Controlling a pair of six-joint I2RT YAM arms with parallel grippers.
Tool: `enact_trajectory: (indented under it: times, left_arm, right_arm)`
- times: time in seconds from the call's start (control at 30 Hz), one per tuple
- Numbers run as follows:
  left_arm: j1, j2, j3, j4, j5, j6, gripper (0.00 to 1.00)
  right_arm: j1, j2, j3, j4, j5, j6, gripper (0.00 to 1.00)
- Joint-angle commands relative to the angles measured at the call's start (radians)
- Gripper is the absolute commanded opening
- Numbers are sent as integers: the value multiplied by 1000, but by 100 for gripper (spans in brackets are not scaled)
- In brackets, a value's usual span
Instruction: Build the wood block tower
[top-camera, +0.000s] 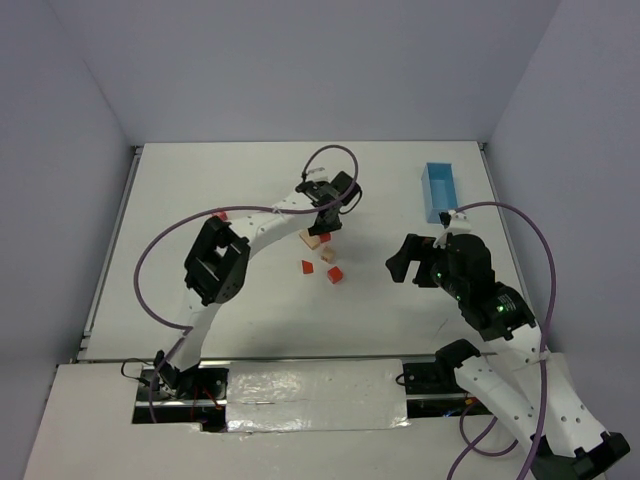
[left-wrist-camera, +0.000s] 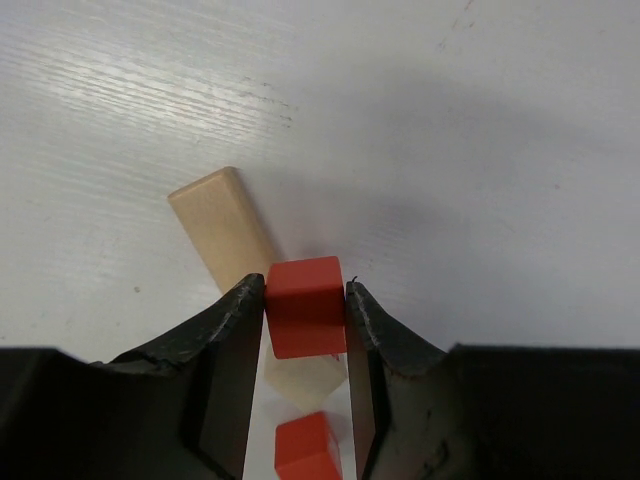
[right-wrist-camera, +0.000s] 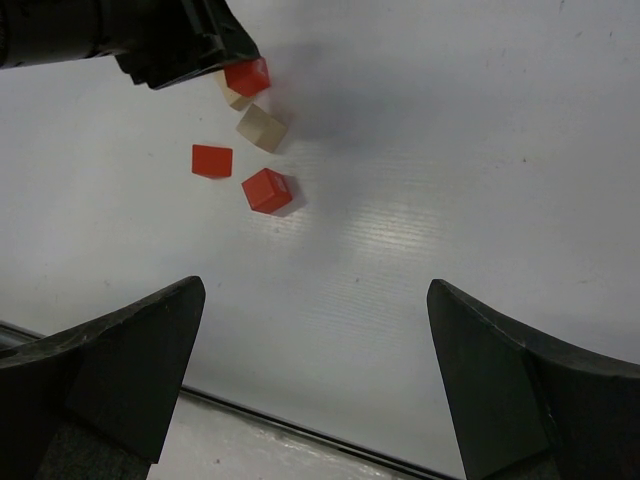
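My left gripper has room for the cube on the open tabletop beside the small red piece, so it will next go left in the top view, then down there.
My left gripper is shut on a red-orange cube, its jaws pressing both sides of it. The cube is over one end of a flat tan slab lying on the table; I cannot tell if they touch. The slab also shows in the top view. A loose tan cube, a red-orange block and a red-orange cube lie just in front. My right gripper is open and empty, right of the blocks, and its view shows the tan cube and both red pieces.
A light blue rectangular box stands at the back right. A small red piece lies by the left arm's elbow. White walls enclose the table on three sides.
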Motion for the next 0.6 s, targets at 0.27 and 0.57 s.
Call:
enact_trajectory:
  times: [0.27, 0.57]
  left_arm:
    - [235, -250, -111, 41, -69, 17, 23]
    - [473, -138, -82, 17, -62, 88, 31]
  right_arm:
    - [4, -4, -12, 34, -7, -17, 100]
    - [7, -1, -12, 32, -10, -21, 100]
